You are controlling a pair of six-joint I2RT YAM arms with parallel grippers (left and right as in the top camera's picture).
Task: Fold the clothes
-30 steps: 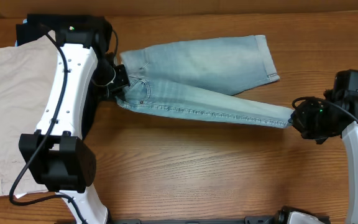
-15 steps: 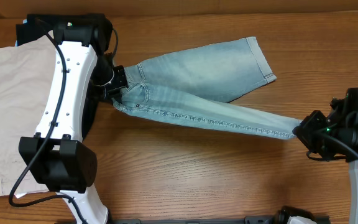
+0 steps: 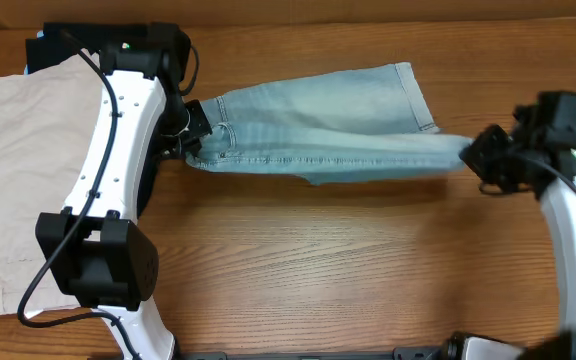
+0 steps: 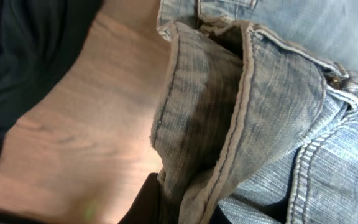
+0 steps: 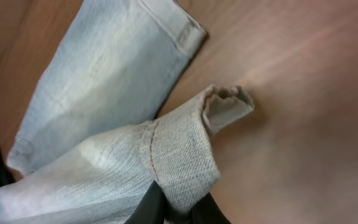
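I will move my left gripper outward toward the flat far layer of the shorts (image 3: 218, 104) (image 4: 229, 9) and let go of the waistband there, because that layer lies outward of the held edge.
The light-blue denim shorts (image 3: 318, 125) lie stretched across the far middle of the wooden table. One leg lies flat behind; the other is pulled over it towards the right. My left gripper (image 3: 192, 138) is shut on the waistband, whose folded edge (image 4: 210, 118) fills the left wrist view. My right gripper (image 3: 476, 155) is shut on the hem of the near leg (image 5: 185, 168), holding it well above the table. The other leg's hem (image 5: 166, 31) lies flat beyond it.
Beige shorts (image 3: 23, 170) lie over a black garment (image 3: 153, 185) at the left, under my left arm. The black garment also shows in the left wrist view (image 4: 30, 56). Bare wood (image 3: 348, 270) spans the near half of the table.
My right gripper has carried the near leg's hem away across the table, swinging that leg from a diagonal onto the far leg. The left gripper has stayed holding the waistband.
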